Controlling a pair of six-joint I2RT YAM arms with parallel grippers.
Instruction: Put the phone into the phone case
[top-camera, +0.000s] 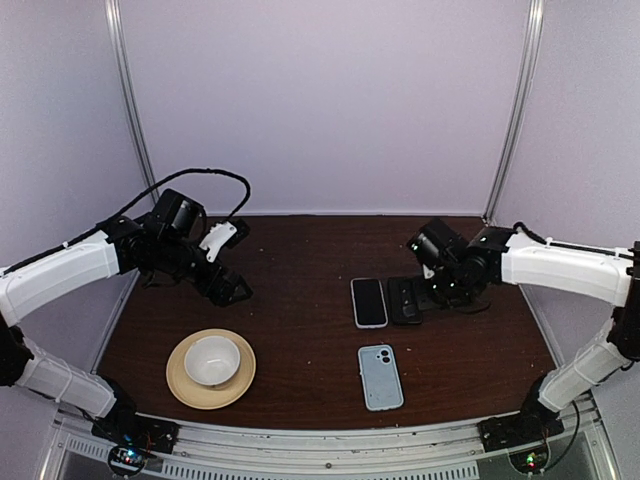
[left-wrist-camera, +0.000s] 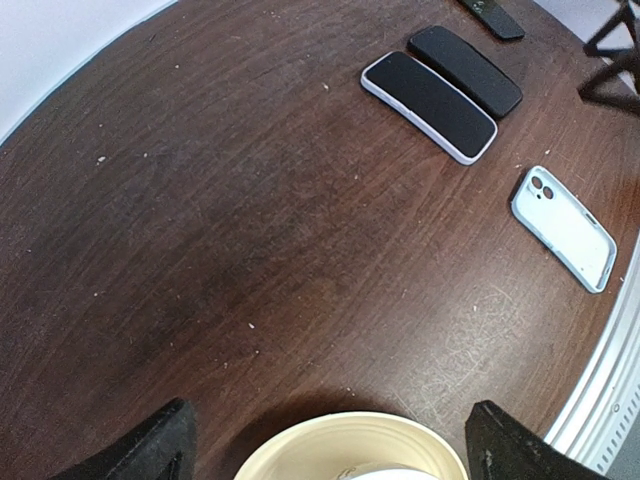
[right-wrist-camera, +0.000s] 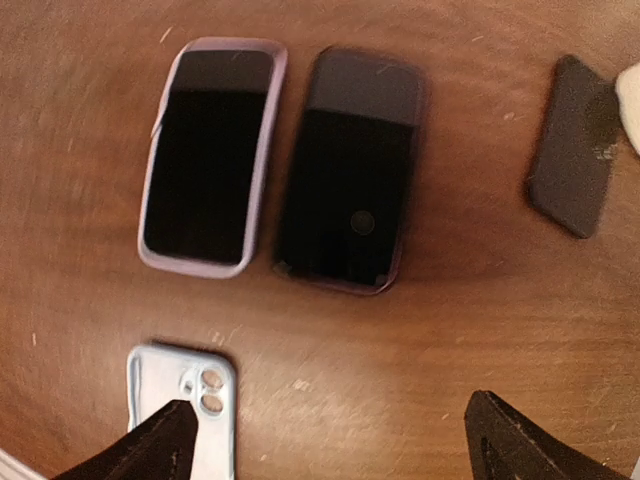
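The dark grey flat piece (right-wrist-camera: 575, 148) lies beyond the open fingers of the right gripper, so the gripper will next go to the right in the wrist view and down astride the piece.
The phone (top-camera: 402, 300) is an all-black slab lying flat right of centre. Another phone, black-faced with a light rim, lies just left of it, side by side and apart. Both show in the right wrist view and in the left wrist view. My right gripper (top-camera: 432, 292) hovers at the phone's right side, open and empty (right-wrist-camera: 325, 450). My left gripper (top-camera: 228, 287) is far left, open and empty (left-wrist-camera: 325, 450), above the plate's far rim.
A pale grey-blue-backed phone (top-camera: 380, 377) lies near the front edge, also seen in the wrist views (left-wrist-camera: 563, 228) (right-wrist-camera: 185, 410). A cream plate (top-camera: 180, 385) holding a white bowl (top-camera: 212, 358) sits front left. A dark grey flat piece (right-wrist-camera: 572, 145) shows right of the phone.
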